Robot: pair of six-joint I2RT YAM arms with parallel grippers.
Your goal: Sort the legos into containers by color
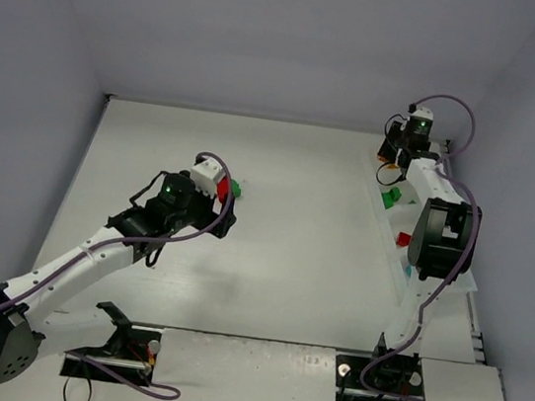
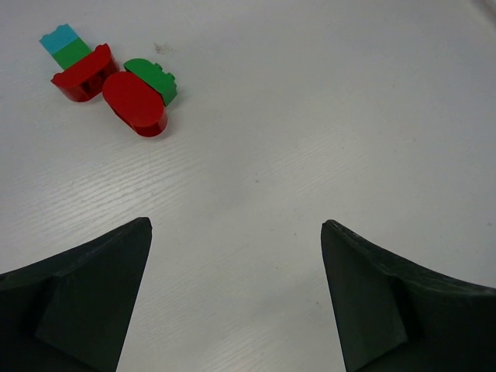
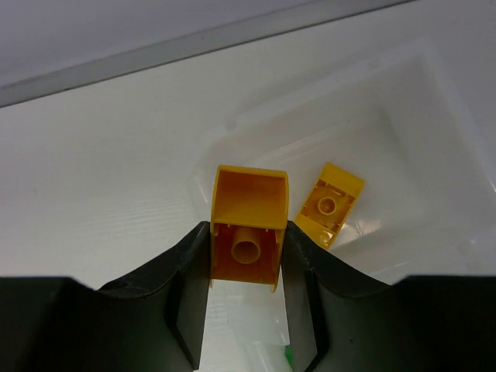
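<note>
Next, the left gripper reaches outward and down onto the oval-topped red lego (image 2: 136, 102), since of the whole cluster that lego lies nearest to the open fingers.
My right gripper (image 3: 246, 232) is shut on an orange-yellow lego (image 3: 249, 194) and holds it over the far end compartment of the translucent white tray (image 3: 434, 101). A second orange-yellow lego (image 3: 329, 203) lies in that compartment. In the top view the right gripper (image 1: 392, 150) is at the tray's (image 1: 455, 283) far end. My left gripper (image 2: 236, 232) is open and empty above bare table. Ahead of it to the left lies a cluster of legos: two red (image 2: 136, 105), two green (image 2: 153, 77) and one teal (image 2: 58, 39). That cluster (image 1: 228, 191) lies beside the left gripper (image 1: 219, 204).
The tray runs along the right side of the table, with a green lego (image 1: 390, 198), a red one (image 1: 402, 240) and a teal one (image 1: 407, 270) in separate compartments. Grey walls close the back and both sides.
</note>
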